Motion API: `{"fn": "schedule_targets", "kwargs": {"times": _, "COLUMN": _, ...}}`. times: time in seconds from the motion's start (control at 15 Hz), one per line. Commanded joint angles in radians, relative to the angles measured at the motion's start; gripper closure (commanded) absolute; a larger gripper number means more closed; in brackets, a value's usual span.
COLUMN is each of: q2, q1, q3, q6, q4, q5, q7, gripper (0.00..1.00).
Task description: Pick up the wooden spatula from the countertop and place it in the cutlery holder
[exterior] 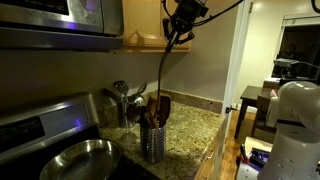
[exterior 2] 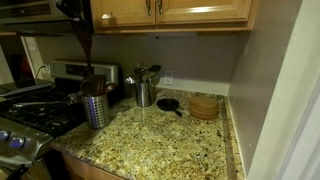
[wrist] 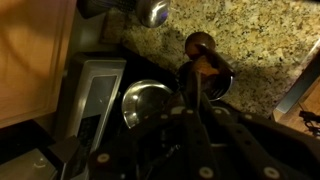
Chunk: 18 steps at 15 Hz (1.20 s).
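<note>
The spatula (exterior: 166, 62) still hangs mostly above the cutlery holder's rim, so the robot's gripper will next go down toward the opening of the cutlery holder below it and let go of the spatula's handle.
My gripper (exterior: 181, 22) is high up under the cabinets and shut on the top of the wooden spatula (exterior: 166, 62). The spatula hangs down long and dark, and its lower end is at the mouth of the cutlery holder (exterior: 152, 145). The holder is a silver ribbed cup on the granite countertop (exterior: 195, 135), with other utensils in it. In the other exterior view the gripper (exterior 2: 76, 12) holds the spatula (exterior 2: 85, 52) above the holder (exterior 2: 96, 110). In the wrist view the jaws (wrist: 193, 112) clamp the handle (wrist: 194, 92) right over the holder (wrist: 222, 86).
A round steel pan (exterior: 80, 158) sits on the stove beside the holder. A second cup with metal ladles (exterior 2: 145, 93) stands at the back wall. A small black pan (exterior 2: 168, 103) and a round wooden stack (exterior 2: 204, 106) lie further along the counter (exterior 2: 160, 140).
</note>
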Motion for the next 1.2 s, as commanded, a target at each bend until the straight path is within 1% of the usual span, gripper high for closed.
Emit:
{"fn": "schedule_targets", "kwargs": {"times": 0.0, "q2": 0.028, "q1": -0.006, "q3": 0.007, "q6": 0.086, "q4": -0.039, "q5": -0.015, "q7": -0.001, "gripper": 0.97}}
{"fn": "schedule_targets", "kwargs": {"times": 0.4, "q2": 0.089, "q1": -0.009, "q3": 0.007, "q6": 0.094, "q4": -0.074, "q5": -0.005, "q7": 0.004, "gripper": 0.97}}
{"fn": "schedule_targets", "kwargs": {"times": 0.73, "q2": 0.160, "q1": -0.012, "q3": 0.018, "q6": 0.203, "q4": -0.106, "q5": -0.005, "q7": 0.026, "gripper": 0.97}}
{"fn": "schedule_targets", "kwargs": {"times": 0.93, "q2": 0.216, "q1": -0.028, "q3": 0.040, "q6": 0.294, "q4": -0.122, "q5": -0.030, "q7": 0.065, "gripper": 0.97}}
{"fn": "schedule_targets", "kwargs": {"times": 1.13, "q2": 0.266, "q1": -0.046, "q3": 0.067, "q6": 0.361, "q4": -0.139, "q5": -0.061, "q7": 0.110, "gripper": 0.97}}
